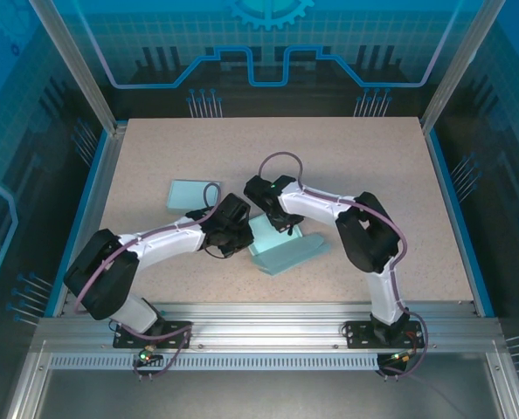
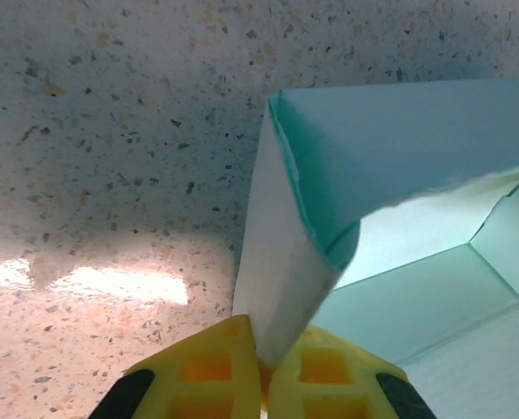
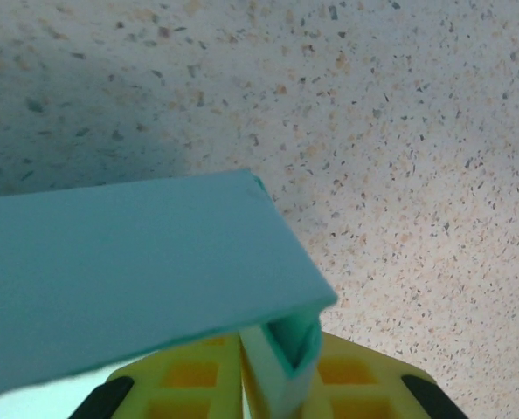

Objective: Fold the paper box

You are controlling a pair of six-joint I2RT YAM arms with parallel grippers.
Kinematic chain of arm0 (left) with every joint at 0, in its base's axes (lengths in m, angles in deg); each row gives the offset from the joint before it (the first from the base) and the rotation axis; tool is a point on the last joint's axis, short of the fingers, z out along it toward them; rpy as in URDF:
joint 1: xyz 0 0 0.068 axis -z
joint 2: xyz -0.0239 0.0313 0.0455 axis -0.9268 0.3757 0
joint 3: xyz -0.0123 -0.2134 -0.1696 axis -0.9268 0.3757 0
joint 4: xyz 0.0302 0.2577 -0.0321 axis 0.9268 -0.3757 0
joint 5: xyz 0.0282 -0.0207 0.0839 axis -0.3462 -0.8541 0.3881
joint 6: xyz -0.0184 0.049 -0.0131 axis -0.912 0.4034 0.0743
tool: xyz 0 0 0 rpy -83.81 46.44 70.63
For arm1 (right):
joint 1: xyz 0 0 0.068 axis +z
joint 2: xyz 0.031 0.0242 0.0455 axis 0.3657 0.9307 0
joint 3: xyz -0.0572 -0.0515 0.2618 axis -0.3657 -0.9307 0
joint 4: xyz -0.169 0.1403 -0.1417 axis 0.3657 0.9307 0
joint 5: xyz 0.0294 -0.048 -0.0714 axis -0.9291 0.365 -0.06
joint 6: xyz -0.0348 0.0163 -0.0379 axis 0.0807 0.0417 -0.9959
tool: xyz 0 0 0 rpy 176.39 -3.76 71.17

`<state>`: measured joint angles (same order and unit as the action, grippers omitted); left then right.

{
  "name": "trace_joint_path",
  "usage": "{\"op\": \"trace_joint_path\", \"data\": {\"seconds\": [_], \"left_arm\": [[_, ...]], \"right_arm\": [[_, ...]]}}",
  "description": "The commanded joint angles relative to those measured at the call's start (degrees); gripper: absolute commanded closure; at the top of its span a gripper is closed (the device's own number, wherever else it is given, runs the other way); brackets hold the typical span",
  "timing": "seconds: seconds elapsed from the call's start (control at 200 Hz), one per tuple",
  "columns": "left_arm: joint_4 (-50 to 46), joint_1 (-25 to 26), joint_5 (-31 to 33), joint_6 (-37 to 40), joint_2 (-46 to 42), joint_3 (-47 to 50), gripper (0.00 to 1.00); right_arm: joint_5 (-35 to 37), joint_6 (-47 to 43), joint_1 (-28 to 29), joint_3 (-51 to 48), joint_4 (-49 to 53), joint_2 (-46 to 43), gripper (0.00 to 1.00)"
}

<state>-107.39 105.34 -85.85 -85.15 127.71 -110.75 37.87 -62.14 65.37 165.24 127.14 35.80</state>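
The right gripper tilts and lowers toward the table next, then opens to release the paper box's doubled-over side below it, since that side has a gaping fold.
The paper box [image 1: 293, 253] is pale teal card, partly folded, lying mid-table between the two arms. My left gripper [image 1: 238, 234] is at its left side. In the left wrist view the left gripper [image 2: 264, 353] is shut on a raised side wall of the box [image 2: 286, 253], and the open inside of the box [image 2: 417, 288] lies to the right. My right gripper [image 1: 280, 225] is over the box's far edge. In the right wrist view the right gripper [image 3: 281, 371] has a doubled-over wall [image 3: 281, 358] pinched between its yellow fingers, under a wide teal panel [image 3: 128, 262].
A second flat teal card piece [image 1: 192, 194] lies to the left of the box, behind the left arm. The speckled beige table [image 1: 373, 175] has bare room at the right and back. Metal frame rails run along its edges.
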Motion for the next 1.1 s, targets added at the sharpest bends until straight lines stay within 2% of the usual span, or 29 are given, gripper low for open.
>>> {"op": "trace_joint_path", "data": {"seconds": [0.0,0.125,0.225,0.295,0.38,0.58,0.67,0.76,0.95,1.05,1.095], "left_arm": [[-2.71,-0.78,3.10,-2.48,-0.79,-0.98,1.00],[-2.75,-0.81,4.19,-3.15,-1.89,-0.37,1.00],[-2.06,-0.92,4.89,-4.16,-2.66,0.58,1.00],[-1.76,-1.11,4.95,-4.30,-2.44,0.78,1.00],[-1.46,-1.20,4.83,-4.70,-1.81,0.63,1.00],[-0.29,-1.35,5.55,-7.10,-1.08,1.04,1.00],[0.69,-1.55,5.79,-8.44,-0.93,1.75,1.00],[1.36,-1.61,5.92,-9.19,-0.52,1.99,1.00],[2.63,-1.70,5.31,-10.85,0.50,2.36,1.00],[2.72,-1.69,5.08,-10.43,0.78,2.03,1.00],[2.89,-1.70,4.83,-10.09,0.76,1.75,1.00]], "right_arm": [[7.94,-0.09,-1.22,-3.89,6.57,4.63,0.83],[9.72,-0.46,-1.34,-4.54,5.39,5.25,0.87],[10.87,-0.50,-1.58,-3.46,6.48,7.96,0.81],[11.16,-0.66,-1.56,-2.97,6.79,9.44,0.81],[10.86,-1.52,-1.49,-3.08,6.26,10.53,0.85],[14.15,-0.32,-0.90,-1.60,10.04,14.64,0.85],[14.72,0.15,-0.61,-0.81,11.15,16.89,0.89],[13.69,0.25,-0.16,0.15,11.53,17.80,0.90],[6.34,0.45,1.58,0.51,9.42,17.70,0.95],[4.85,1.17,2.18,0.44,8.94,16.65,0.94],[4.41,1.07,2.28,0.26,8.59,15.54,0.89]]}}
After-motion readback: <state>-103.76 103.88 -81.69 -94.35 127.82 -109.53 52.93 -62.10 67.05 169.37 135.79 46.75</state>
